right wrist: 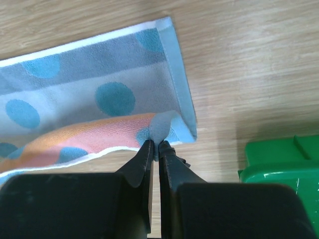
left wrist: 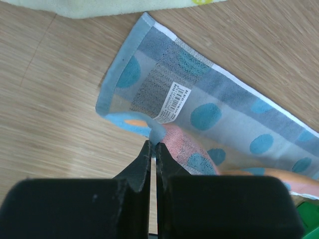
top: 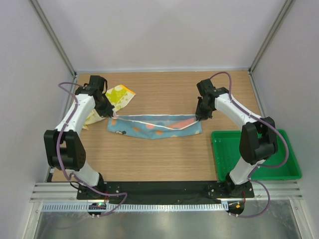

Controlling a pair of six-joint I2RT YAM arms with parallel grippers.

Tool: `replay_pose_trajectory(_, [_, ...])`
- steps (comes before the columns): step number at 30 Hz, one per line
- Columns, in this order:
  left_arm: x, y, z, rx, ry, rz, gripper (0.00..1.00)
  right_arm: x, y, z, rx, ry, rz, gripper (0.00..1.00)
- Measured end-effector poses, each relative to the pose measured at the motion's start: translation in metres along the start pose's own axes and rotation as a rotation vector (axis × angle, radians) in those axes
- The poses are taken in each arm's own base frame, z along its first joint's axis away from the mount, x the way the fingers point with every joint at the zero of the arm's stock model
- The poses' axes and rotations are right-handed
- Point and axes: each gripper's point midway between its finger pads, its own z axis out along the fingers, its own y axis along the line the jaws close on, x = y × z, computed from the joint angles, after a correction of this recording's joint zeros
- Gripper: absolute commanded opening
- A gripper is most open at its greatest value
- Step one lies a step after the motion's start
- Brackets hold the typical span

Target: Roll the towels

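Note:
My right gripper moves outward over the towel's far corner [top: 194, 115] [right wrist: 163, 24] next and releases the towel's edge, since the lower layer's far part lies bare beyond that held edge.
The light blue polka-dot towel [top: 154, 126] lies stretched across the table's middle, folded lengthwise, with an orange-pink patch on the upper layer. My left gripper [top: 112, 115] is shut on its left corner [left wrist: 155, 135]; a white barcode label [left wrist: 173, 102] shows near that end. My right gripper [top: 199, 116] is shut on its right corner [right wrist: 162, 130]. The pale yellow towel [top: 117, 97] with lime and orange patches lies crumpled at the back left, partly under my left arm; its edge [left wrist: 99, 6] shows in the left wrist view.
A green plastic tray [top: 227, 154] sits at the front right, beside my right arm's base; its corner [right wrist: 279, 162] is close to the right of my right gripper. Grey walls enclose the table on three sides.

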Motion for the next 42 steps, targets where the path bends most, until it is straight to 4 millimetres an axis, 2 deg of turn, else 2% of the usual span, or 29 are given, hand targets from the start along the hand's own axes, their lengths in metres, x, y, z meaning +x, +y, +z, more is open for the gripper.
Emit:
replay_pose_trajectory(6, [-0.011,-0.004,0.016,-0.020,0.017,-0.003,0.00,-0.009,0.001,0.013,-0.005,0.031,-0.002,0.01])
replay_pose_trajectory(13, [-0.011,0.000,0.040,-0.071,0.058,-0.002,0.00,-0.017,-0.008,0.026,0.010,0.065,0.019,0.01])
replay_pose_trajectory(28, [-0.040,-0.006,0.059,-0.087,0.046,-0.010,0.00,-0.036,0.000,0.040,-0.016,0.099,0.030,0.05])
replay_pose_trajectory(32, [-0.044,-0.006,0.066,-0.095,0.053,-0.014,0.00,-0.047,0.002,0.042,-0.019,0.091,0.032,0.13])
replay_pose_trajectory(36, [-0.050,-0.010,0.079,-0.109,0.063,-0.014,0.01,-0.055,0.000,0.054,-0.009,0.097,0.048,0.33])
replay_pose_trajectory(39, [-0.057,-0.012,0.092,-0.120,0.067,-0.015,0.17,-0.061,-0.006,0.068,0.009,0.117,0.076,0.59])
replay_pose_trajectory(40, [-0.058,-0.012,0.096,-0.127,0.072,-0.016,0.34,-0.066,-0.008,0.073,0.015,0.119,0.090,0.64])
replay_pose_trajectory(42, [-0.064,-0.014,0.102,-0.132,0.075,-0.020,0.51,-0.079,-0.012,0.080,0.024,0.116,0.112,0.73])
